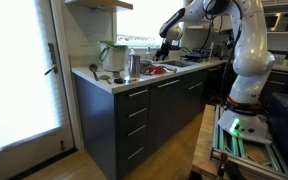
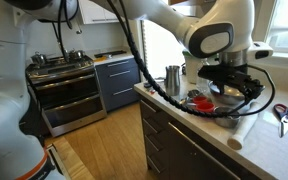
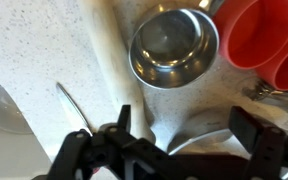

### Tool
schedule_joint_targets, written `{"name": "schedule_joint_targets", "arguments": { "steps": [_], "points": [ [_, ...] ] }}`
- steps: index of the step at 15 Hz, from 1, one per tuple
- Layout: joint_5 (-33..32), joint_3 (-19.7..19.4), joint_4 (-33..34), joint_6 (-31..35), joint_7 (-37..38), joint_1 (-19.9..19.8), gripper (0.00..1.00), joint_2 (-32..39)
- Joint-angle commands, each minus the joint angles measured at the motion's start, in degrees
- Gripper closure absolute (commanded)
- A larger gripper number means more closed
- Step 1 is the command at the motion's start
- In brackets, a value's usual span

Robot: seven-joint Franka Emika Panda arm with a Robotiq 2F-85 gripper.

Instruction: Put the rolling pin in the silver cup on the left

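I should move my gripper away from the silver cup, turn it and lower it over the rolling pin's end. The rolling pin lies slanted and off-centre below my gripper's fingers.
The silver cup stands upright on the speckled counter; the wrist view looks down into it, and it seems empty. It also shows in both exterior views. The rolling pin, a pale slim rod, lies flat on the counter just left of the cup in the wrist view. My gripper is open and empty, hovering above the counter just beside the cup. It is also seen in both exterior views.
Red cups stand close beside the silver cup. A white bucket with green parts stands at the counter's end. A thin metal utensil lies near the bucket. Scissors lie farther along. A silver curved rim sits under the gripper.
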Motion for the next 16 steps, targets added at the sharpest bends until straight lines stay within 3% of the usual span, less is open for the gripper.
{"name": "schedule_joint_targets", "arguments": {
  "steps": [1, 8, 16],
  "points": [
    [1.3, 3.7, 9.0, 0.5, -2.3, -5.3, 0.00, 8.0],
    [1.2, 10.0, 18.2, -1.4, -9.5, -12.1, 0.00, 15.0],
    [-0.7, 12.4, 22.9, -3.9, -13.5, -13.9, 0.00, 19.0]
  ]
}}
